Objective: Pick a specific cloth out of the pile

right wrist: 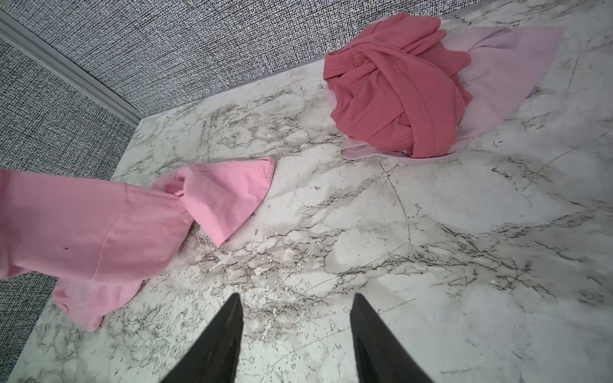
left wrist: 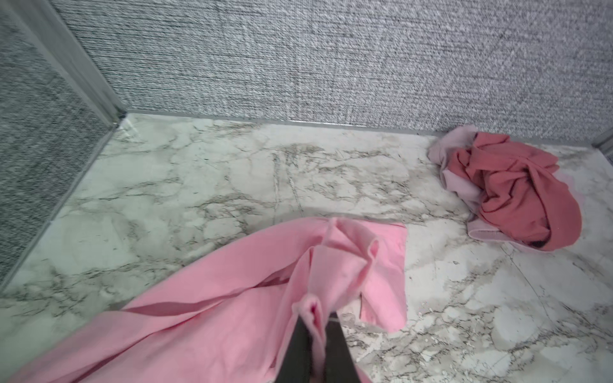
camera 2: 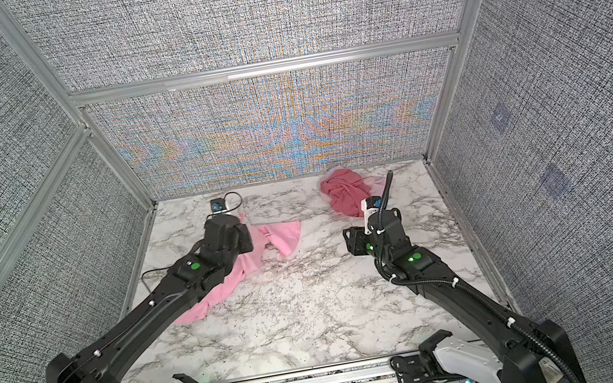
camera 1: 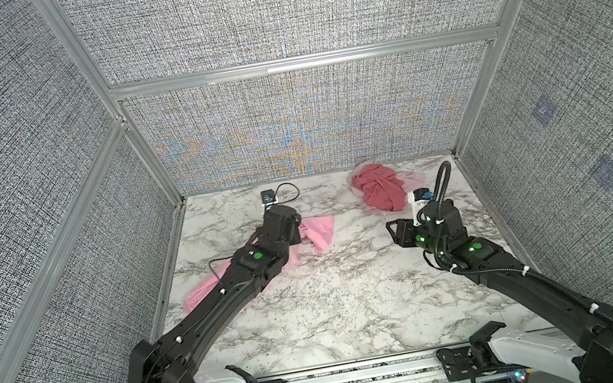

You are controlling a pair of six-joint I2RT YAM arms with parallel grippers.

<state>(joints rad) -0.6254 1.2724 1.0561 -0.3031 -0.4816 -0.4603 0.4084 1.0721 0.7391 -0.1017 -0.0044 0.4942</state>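
The rest of the cloth lies away from the pile, so I will swing my left gripper that way, over the cloth's trailing length point(camera 1: 209, 287) point(left wrist: 134, 335), and let go of the pinched fold.
The cloth point(camera 1: 322, 230) point(camera 2: 285, 236) is bright pink and long, and it trails across the left of the marble table point(camera 1: 316, 309), partly under my left arm. My left gripper point(left wrist: 316, 315) is shut on a pinched fold of the cloth point(left wrist: 215, 315); in both top views its jaws are hidden under the wrist. The pile point(camera 1: 378, 189) point(camera 2: 345, 194) point(left wrist: 517, 195) point(right wrist: 398, 99), a dusty-rose cloth on sheer pale pink fabric, lies at the back right, apart from the cloth point(right wrist: 99, 225). My right gripper point(right wrist: 297, 298) point(camera 1: 392, 231) hovers open and empty in front of the pile.
A small black camera with a blue face and a looped cable point(camera 1: 268, 196) point(camera 2: 216, 206) is mounted on the left wrist. Grey fabric walls with aluminium posts close in the back and both sides. A metal rail point(camera 1: 328, 382) runs along the front edge.
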